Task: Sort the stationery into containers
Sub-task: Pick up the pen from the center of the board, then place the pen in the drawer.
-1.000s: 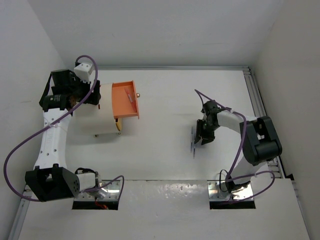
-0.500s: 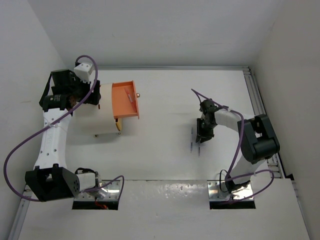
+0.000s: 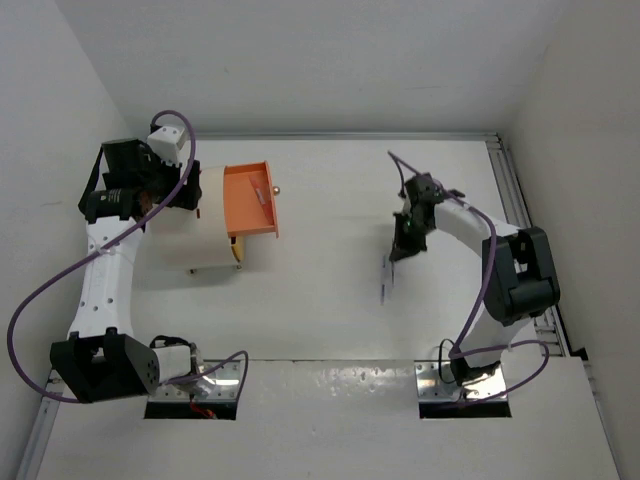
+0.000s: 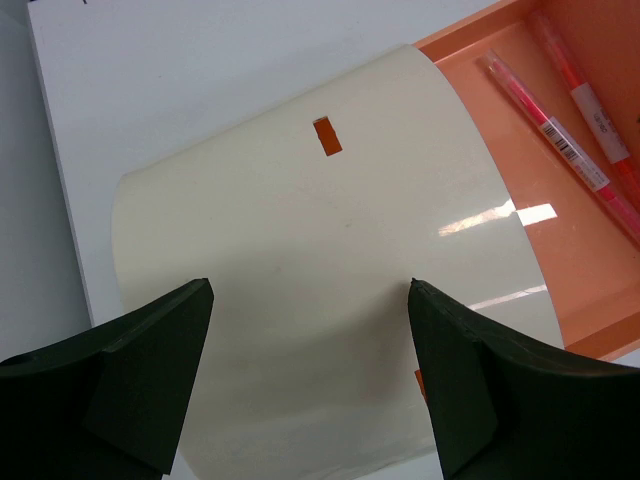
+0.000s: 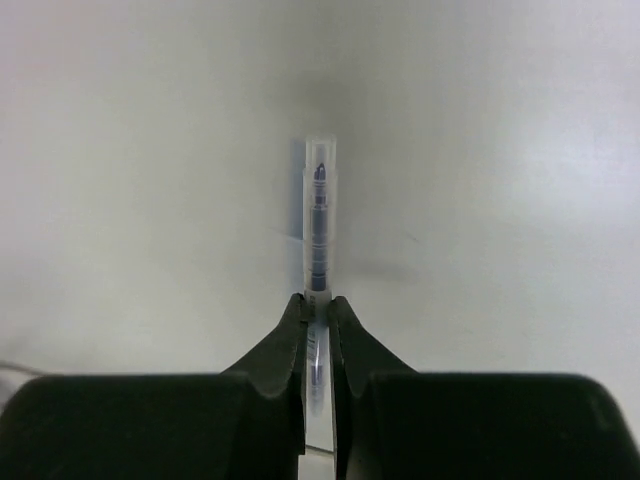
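Observation:
My right gripper lifts the blue pen outward and across next, then brings it down over the open orange drawer, since pens already lie there.
My right gripper is shut on a thin blue pen with a clear cap, which sticks out past the fingertips over the white table. The top view shows the right gripper at centre right, the pen slanting down from it. Over the cream drum-shaped cabinet my left gripper is open, a finger on each side, nothing held. An orange drawer stands pulled out, with two pink pens lying in it. From above, the drawer shows its brass knob.
The cabinet stands at the left of the table, with my left arm bent round its left side. A metal rail runs along the table's right edge. White walls close in the back and both sides.
My right gripper's jaws have closed on the blue pen and moved a little toward the far side with it. The left arm and the drawer have not moved.

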